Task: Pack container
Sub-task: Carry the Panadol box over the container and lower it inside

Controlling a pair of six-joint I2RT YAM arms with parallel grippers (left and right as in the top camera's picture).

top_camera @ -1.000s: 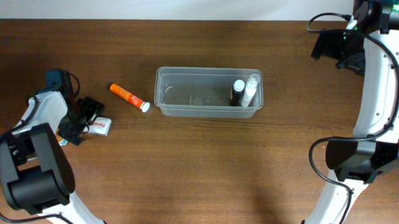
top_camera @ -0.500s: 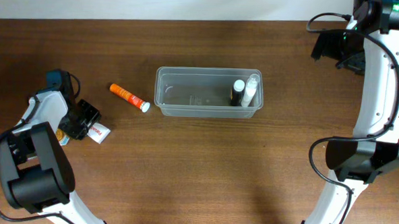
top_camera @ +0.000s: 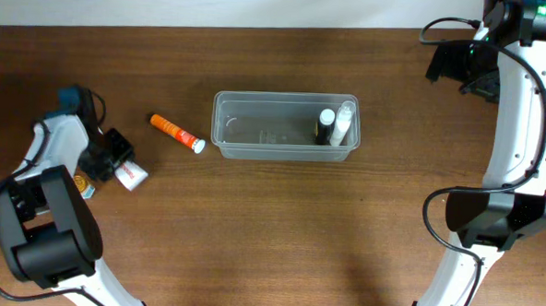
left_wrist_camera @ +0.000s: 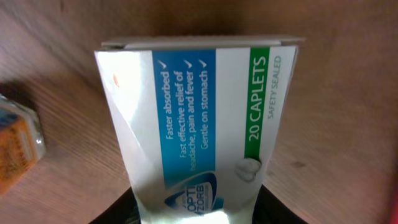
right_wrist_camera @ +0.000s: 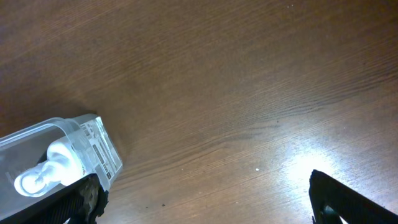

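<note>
The empty part of the container's bottom lies to the right of my left gripper in the overhead view, so I will lift the caplet box (top_camera: pixel 131 174) across, lower and release it.
The clear container (top_camera: pixel 285 128) stands mid-table with a black bottle (top_camera: pixel 324 126) and a white bottle (top_camera: pixel 344 124) at its right end. An orange tube (top_camera: pixel 176 133) lies to its left. Far left, my left gripper (top_camera: pixel 116 160) is shut on a white caplet box (top_camera: pixel 131 174). In the left wrist view the box (left_wrist_camera: pixel 199 124) fills the frame, and the left gripper (left_wrist_camera: pixel 196 214) clamps its near end. My right gripper (top_camera: pixel 461 64) hangs open at the far right, well away from the container. The right wrist view shows that right gripper (right_wrist_camera: pixel 211 205) holding nothing, beside a container corner (right_wrist_camera: pixel 93 146).
A small orange-labelled item (top_camera: pixel 85 189) lies on the table just left of the held box, and it also shows in the left wrist view as the same orange-labelled item (left_wrist_camera: pixel 15 146). The arm bases stand at the lower left and lower right corners.
The left gripper has shut on the caplet box and shifted it a little to the left and turned it. The right arm has stayed still.
</note>
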